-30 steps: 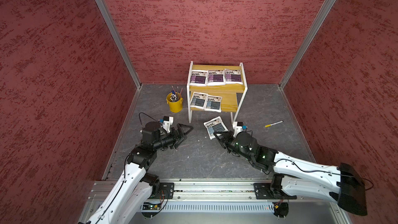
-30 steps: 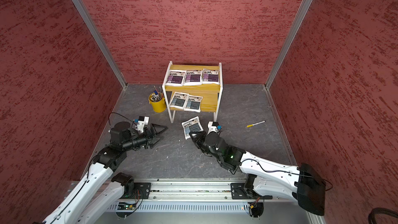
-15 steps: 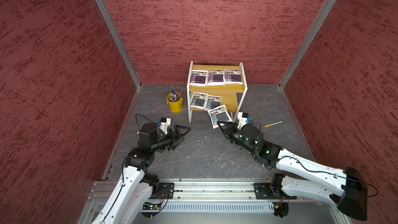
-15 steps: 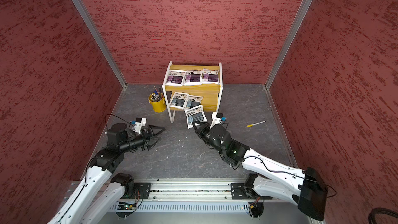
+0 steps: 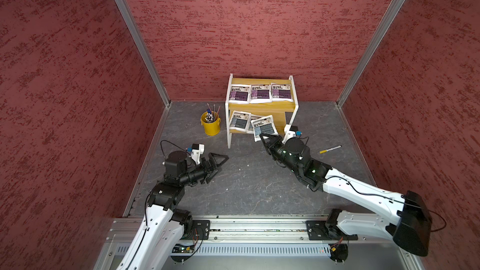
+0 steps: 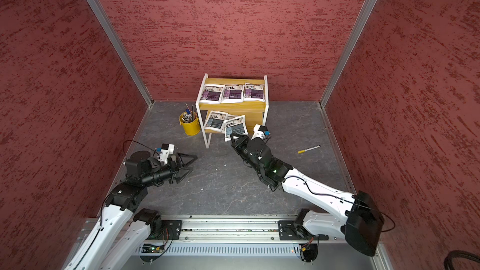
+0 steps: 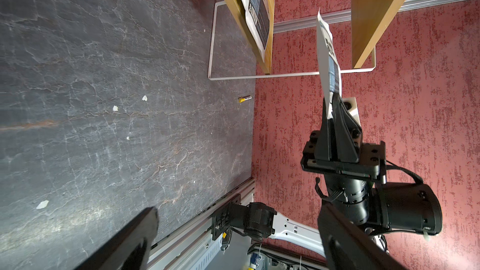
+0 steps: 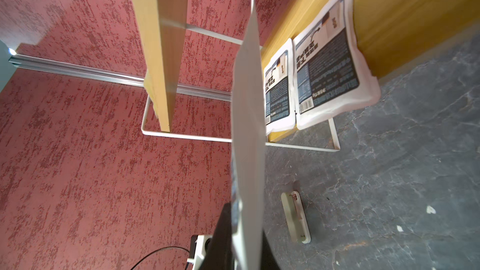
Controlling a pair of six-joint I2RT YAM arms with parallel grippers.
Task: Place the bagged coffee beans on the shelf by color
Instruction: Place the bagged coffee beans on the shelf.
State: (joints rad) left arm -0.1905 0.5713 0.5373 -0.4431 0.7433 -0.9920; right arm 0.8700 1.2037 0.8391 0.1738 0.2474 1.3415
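I will move my right gripper outward and down next and let go of the bag on the lower board's bare end (image 5: 281, 122) (image 8: 415, 25), because that gap is outward and below the gripper.
The shelf (image 5: 228, 125) stands against the back wall. Three purple-labelled bagged coffee beans (image 5: 260, 93) lie in a row on its top board. Two blue-grey ones (image 5: 240, 123) lie on the lower board (image 8: 389, 9), side by side in the right wrist view (image 8: 330, 74). My right gripper (image 5: 267, 138) is shut on the near edge of a third blue-grey bag (image 5: 263, 127), held up in front of the lower tier and overlapping the second one in both top views. That bag shows edge-on in the right wrist view (image 8: 248, 125). My left gripper (image 5: 220, 162) hangs open and empty over the floor, left of the shelf.
A yellow bucket of pens (image 5: 211, 125) stands just left of the shelf. A yellow-capped marker (image 5: 330, 149) lies on the floor to the right. A small pale flat piece (image 8: 296, 219) lies on the floor near the shelf. Red walls close in three sides; a metal rail (image 5: 259, 229) runs along the front.
My right gripper has carried the blue-grey bag from the floor up and back to the front of the shelf's lower tier. The left arm has drawn back slightly, still open.
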